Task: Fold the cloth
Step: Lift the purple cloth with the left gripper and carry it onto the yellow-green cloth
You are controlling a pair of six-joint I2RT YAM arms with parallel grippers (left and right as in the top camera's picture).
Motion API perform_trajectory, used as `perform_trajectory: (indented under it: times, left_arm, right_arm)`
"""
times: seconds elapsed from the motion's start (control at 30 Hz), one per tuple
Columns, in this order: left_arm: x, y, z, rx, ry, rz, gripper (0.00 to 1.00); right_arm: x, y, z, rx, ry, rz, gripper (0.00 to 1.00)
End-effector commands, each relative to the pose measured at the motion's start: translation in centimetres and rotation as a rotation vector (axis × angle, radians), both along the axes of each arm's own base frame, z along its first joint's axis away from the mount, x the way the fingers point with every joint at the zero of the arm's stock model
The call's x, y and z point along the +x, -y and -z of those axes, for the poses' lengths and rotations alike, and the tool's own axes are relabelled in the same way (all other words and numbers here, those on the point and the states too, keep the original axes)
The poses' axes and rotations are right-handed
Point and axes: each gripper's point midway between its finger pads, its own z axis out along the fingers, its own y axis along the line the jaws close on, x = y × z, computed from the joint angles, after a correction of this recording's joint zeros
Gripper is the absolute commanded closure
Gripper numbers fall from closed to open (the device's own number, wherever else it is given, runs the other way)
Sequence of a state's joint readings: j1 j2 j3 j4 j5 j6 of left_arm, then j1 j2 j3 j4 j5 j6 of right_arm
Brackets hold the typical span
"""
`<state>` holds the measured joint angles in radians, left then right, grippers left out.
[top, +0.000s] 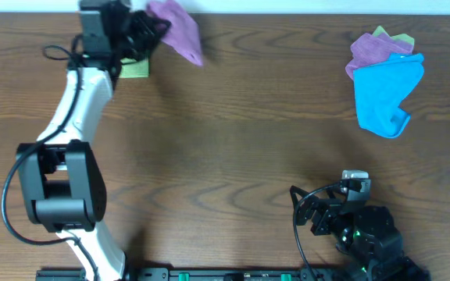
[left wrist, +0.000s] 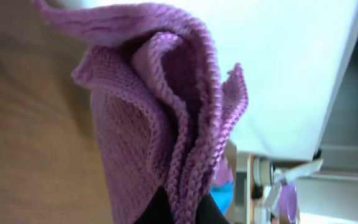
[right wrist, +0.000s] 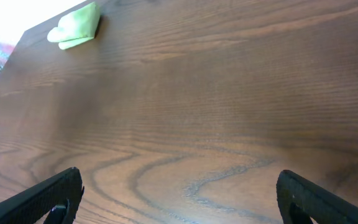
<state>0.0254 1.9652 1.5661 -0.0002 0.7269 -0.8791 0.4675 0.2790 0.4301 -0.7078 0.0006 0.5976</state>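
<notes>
The robot's left gripper should move down and to the left in the overhead view, across the folded green cloth (top: 134, 67), because the purple cloth hangs past it.
My left gripper (top: 143, 33) is at the far left of the table, shut on a purple knitted cloth (top: 176, 30) that hangs bunched from its fingers above the table edge. In the left wrist view the purple cloth (left wrist: 160, 118) fills the frame, pinched between the two dark fingertips (left wrist: 182, 208). A folded green cloth (top: 135, 69) lies on the table just below the left gripper; it also shows in the right wrist view (right wrist: 76, 30). My right gripper (right wrist: 179, 193) is open and empty, low over bare wood at the near right (top: 342, 215).
A heap of cloths lies at the far right: a blue cloth (top: 387, 94) over a purple cloth (top: 372, 51) and a green cloth (top: 393, 37). The wooden table (top: 241, 133) spreads between the two arms.
</notes>
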Motion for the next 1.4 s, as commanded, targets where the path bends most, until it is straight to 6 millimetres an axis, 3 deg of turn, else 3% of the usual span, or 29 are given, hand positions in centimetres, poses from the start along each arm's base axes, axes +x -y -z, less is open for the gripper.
perform_trajectory:
  times: [0.0,0.33,0.57,0.97,1.37]
  left_arm:
    - [1.7,-1.9,1.0,0.022,0.010,-0.022,0.94]
    - [4.7,-8.0,4.1,0.031,-0.012,-0.111,0.94]
    - [4.6,-10.0,5.9,0.039,-0.031,-0.117,0.94]
    - [3.9,-11.4,8.4,0.156,-0.078,-0.130,0.94]
    - [2.5,-16.1,11.7,0.307,-0.199,-0.249,0.94]
  right_arm:
    - [0.1,0.3,0.2,0.006,-0.004,0.025,0.01]
    - [0.1,0.3,0.2,0.006,-0.004,0.025,0.01]
    - [0.1,0.3,0.2,0.006,-0.005,0.025,0.01]
    - [0.1,0.3,0.2,0.006,-0.004,0.025,0.01]
    - [0.1,0.3,0.2,0.006,-0.004,0.025,0.01]
